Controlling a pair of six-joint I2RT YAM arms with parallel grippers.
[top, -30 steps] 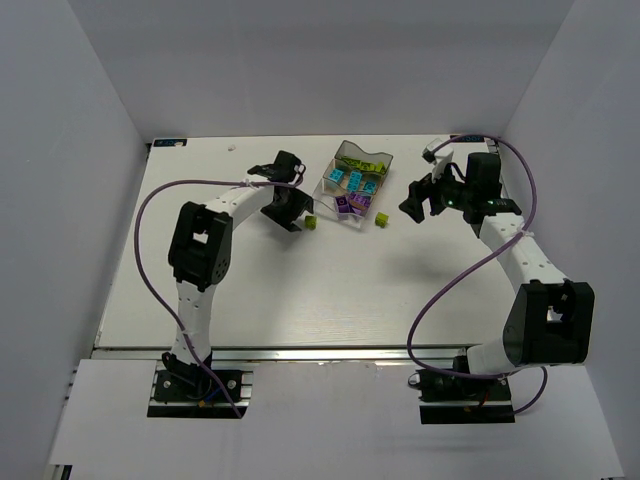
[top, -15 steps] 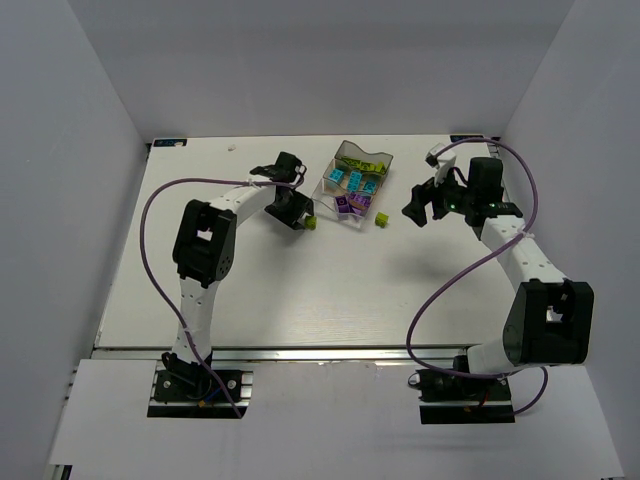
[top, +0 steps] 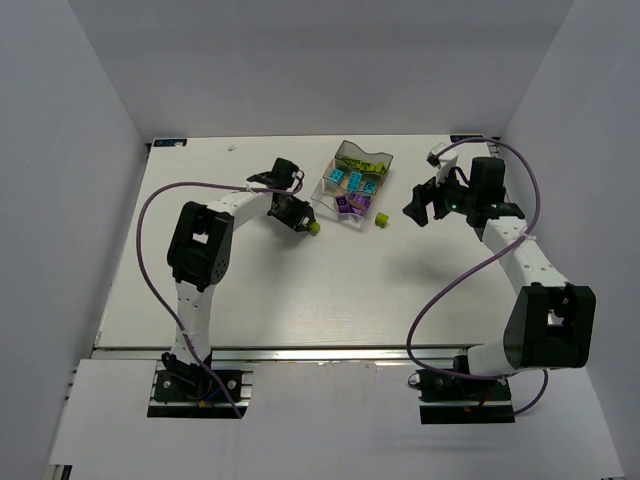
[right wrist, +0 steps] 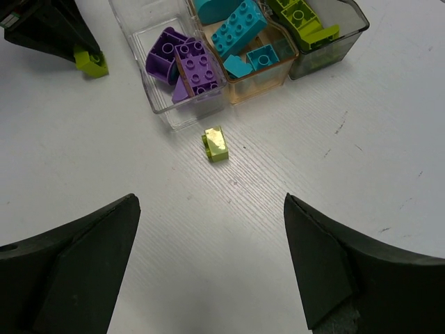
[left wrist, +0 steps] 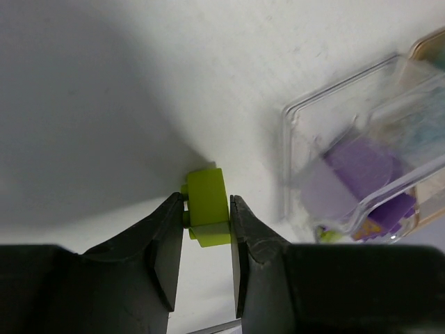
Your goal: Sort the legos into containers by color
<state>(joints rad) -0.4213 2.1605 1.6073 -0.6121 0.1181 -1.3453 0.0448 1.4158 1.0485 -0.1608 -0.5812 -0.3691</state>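
Observation:
I should next lift the matching lego in my left gripper, move it outward over the smoky grey end that holds lime legos, and let it go there.
My left gripper [top: 303, 222] is shut on a lime green lego [left wrist: 207, 205] that rests on the white table just left of the tray; it also shows in the top view [top: 312, 228] and the right wrist view [right wrist: 91, 62]. The clear three-compartment tray [top: 323, 187] holds purple legos [right wrist: 188, 62], cyan-blue legos [right wrist: 238, 26] and lime legos [right wrist: 300, 15] in the smoky grey end. A second lime lego [right wrist: 216, 145] lies loose on the table in front of the tray. My right gripper [right wrist: 212, 268] is open and empty, hovering near this loose lego [top: 381, 219].
White walls enclose the table on three sides. The tray's purple corner [left wrist: 361, 174] lies close to the right of the left fingers. A purple cable [top: 440, 290] loops off each arm.
My left gripper has moved right onto the lime lego and closed on it. The right gripper has barely shifted.

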